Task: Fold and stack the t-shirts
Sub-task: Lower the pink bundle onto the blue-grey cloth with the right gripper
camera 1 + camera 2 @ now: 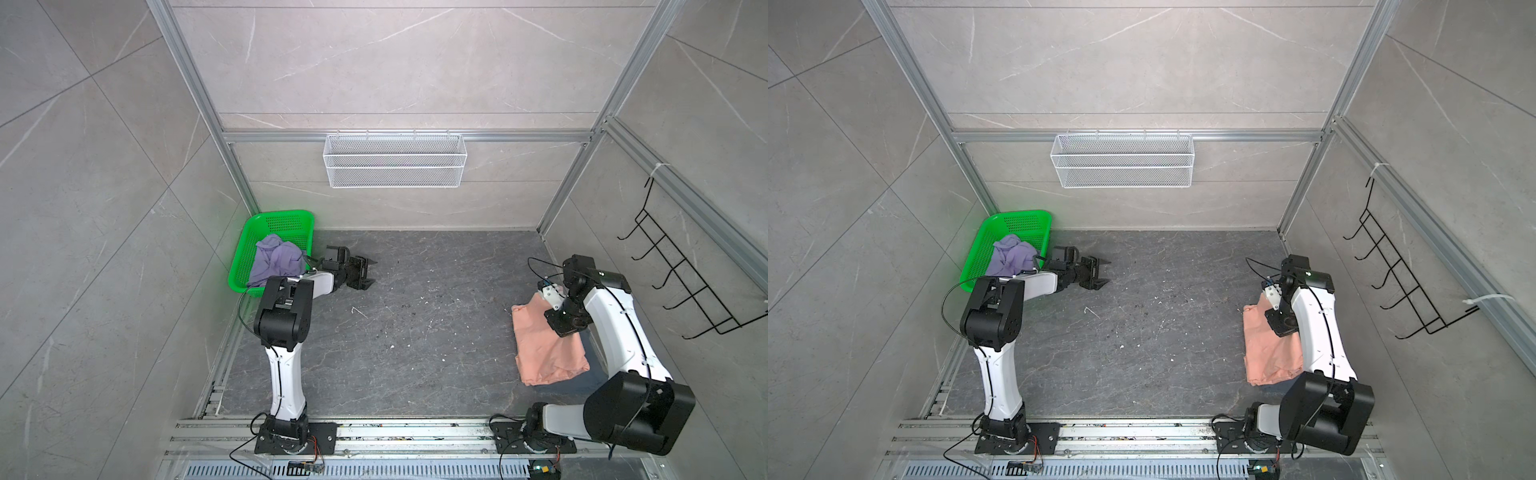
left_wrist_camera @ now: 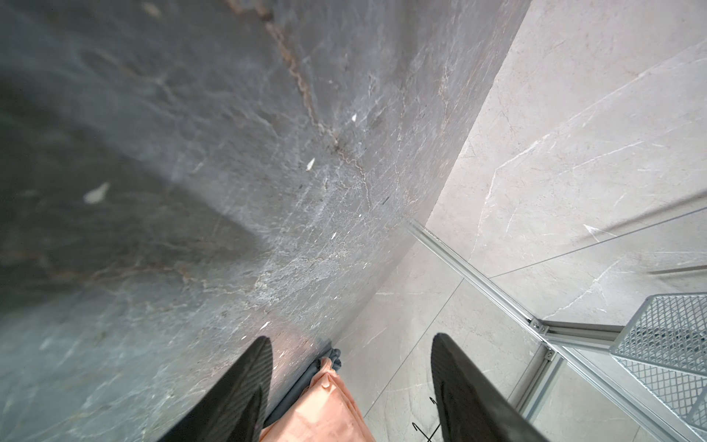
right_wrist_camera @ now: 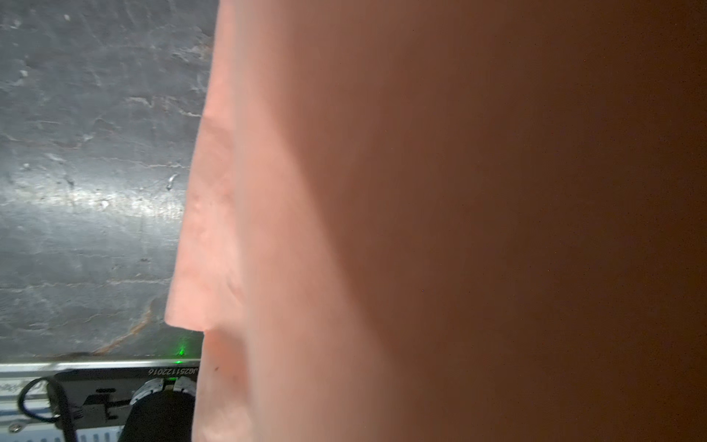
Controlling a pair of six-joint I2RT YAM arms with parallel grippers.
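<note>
My right gripper should next move the far end of the peach shirt toward the hook-rack's side and over the slate blue-grey shirt's edge (image 1: 593,353), and let go of it there, because that edge is uncovered.
A peach-pink t-shirt (image 1: 544,353) (image 1: 1266,353) lies folded at the right of the table, on top of a slate blue-grey t-shirt (image 1: 592,368) (image 2: 302,382) whose edge shows beside it. My right gripper (image 1: 562,323) (image 1: 1281,323) holds the peach shirt's far end. Its jaws are hidden, and peach cloth (image 3: 421,214) fills the right wrist view. A lavender t-shirt (image 1: 274,259) (image 1: 1011,255) lies crumpled in the green basket (image 1: 243,257) (image 1: 976,257). Beside the basket my left gripper (image 1: 368,272) (image 1: 1102,272) (image 2: 351,338) is open and holds nothing, low over the table.
The dark stone table top (image 1: 415,324) runs between the arms. A white mesh basket (image 1: 395,160) hangs on the back wall. A black wire hook rack (image 1: 681,282) sits on the right wall. Aluminium rails (image 1: 415,432) line the front edge.
</note>
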